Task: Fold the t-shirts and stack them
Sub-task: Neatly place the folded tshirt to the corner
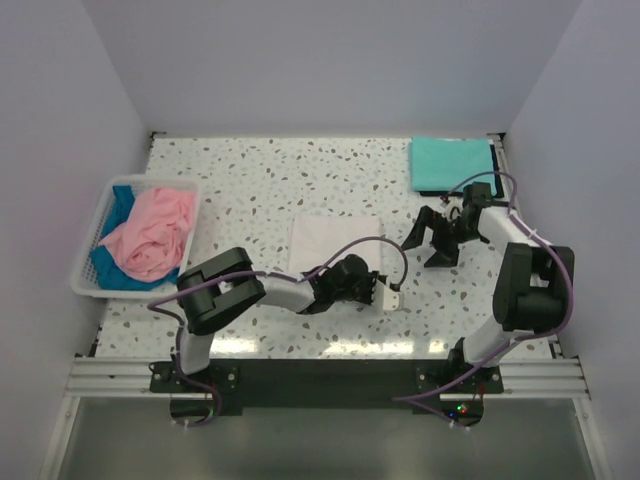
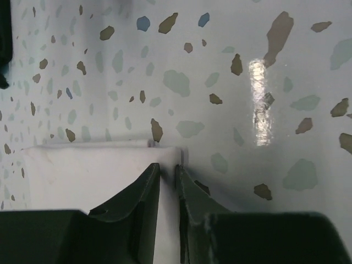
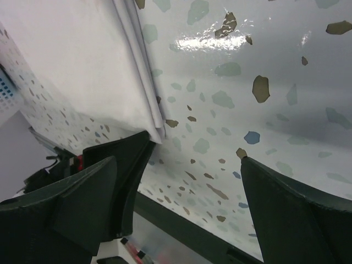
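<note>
I will next move my right gripper to the left in the top view onto the white t-shirt's layered edge, because its open fingers are still around only bare tabletop.
A folded white t-shirt (image 1: 335,243) lies flat at the table's middle. My left gripper (image 1: 388,295) reaches across to its near right corner. In the left wrist view the jaws (image 2: 168,168) stand narrow, pinching the white t-shirt (image 2: 88,176) at its corner. A folded teal t-shirt (image 1: 450,163) lies at the back right. My right gripper (image 1: 440,240) hovers open just right of the white t-shirt. In its wrist view the right gripper (image 3: 195,151) holds nothing, and the white t-shirt's layered edge (image 3: 82,66) ends beside the left finger.
A white lattice basket (image 1: 88,250) stands at the left edge, holding a crumpled pink t-shirt (image 1: 150,235) over a blue t-shirt (image 1: 122,200). Walls close in the table on three sides. Speckled tabletop (image 1: 260,180) lies between the basket and the white shirt.
</note>
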You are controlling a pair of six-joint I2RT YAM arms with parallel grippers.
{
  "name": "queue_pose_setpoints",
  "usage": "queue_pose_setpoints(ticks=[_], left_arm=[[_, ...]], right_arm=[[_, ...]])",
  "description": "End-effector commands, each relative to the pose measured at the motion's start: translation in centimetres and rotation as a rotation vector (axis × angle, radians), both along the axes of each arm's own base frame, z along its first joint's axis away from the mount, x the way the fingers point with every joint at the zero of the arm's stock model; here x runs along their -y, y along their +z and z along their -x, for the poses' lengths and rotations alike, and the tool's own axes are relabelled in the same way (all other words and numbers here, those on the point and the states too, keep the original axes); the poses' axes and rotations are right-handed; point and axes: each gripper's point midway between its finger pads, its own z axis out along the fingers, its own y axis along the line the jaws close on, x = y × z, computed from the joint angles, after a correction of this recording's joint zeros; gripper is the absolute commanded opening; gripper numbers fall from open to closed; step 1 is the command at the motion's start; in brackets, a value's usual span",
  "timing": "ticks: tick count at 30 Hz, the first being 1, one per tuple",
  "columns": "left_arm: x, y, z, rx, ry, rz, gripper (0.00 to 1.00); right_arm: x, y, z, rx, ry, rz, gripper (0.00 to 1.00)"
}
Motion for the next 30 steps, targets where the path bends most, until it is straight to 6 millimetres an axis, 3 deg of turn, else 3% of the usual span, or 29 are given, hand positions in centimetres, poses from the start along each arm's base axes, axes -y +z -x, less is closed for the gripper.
queue_pose_setpoints(ticks=[1,7,13,17,30], left_arm=[[1.8,1.6,-0.2,-0.064,-0.05,0.072,0.22],[2.4,4.8,0.2,-0.165,-0.074,0.158,0.0],[2.4,7.4,-0.2,-0.197,-0.071,0.214,0.0],[2.3,8.4,-0.5,-0.205,-0.066,0.235,0.0],[1.1,9.4,-0.9,-0.243,-0.027,0.272,0.0]], right_arm=[[0.0,-0.6,-0.3,0.007,-0.039,-0.001,0.99],[-1.1,-1.6,-0.7,0.029,-0.063,-0.018,0.99],[-4.6,-1.9,-1.9,0.107,-0.048,-0.09,0.99],[-6.8,-3.7,-2.0,0.03,-0.057,-0.126,0.98],[-9.5,-7.4,-4.9,-0.055,-0.134,-0.166,0.76]])
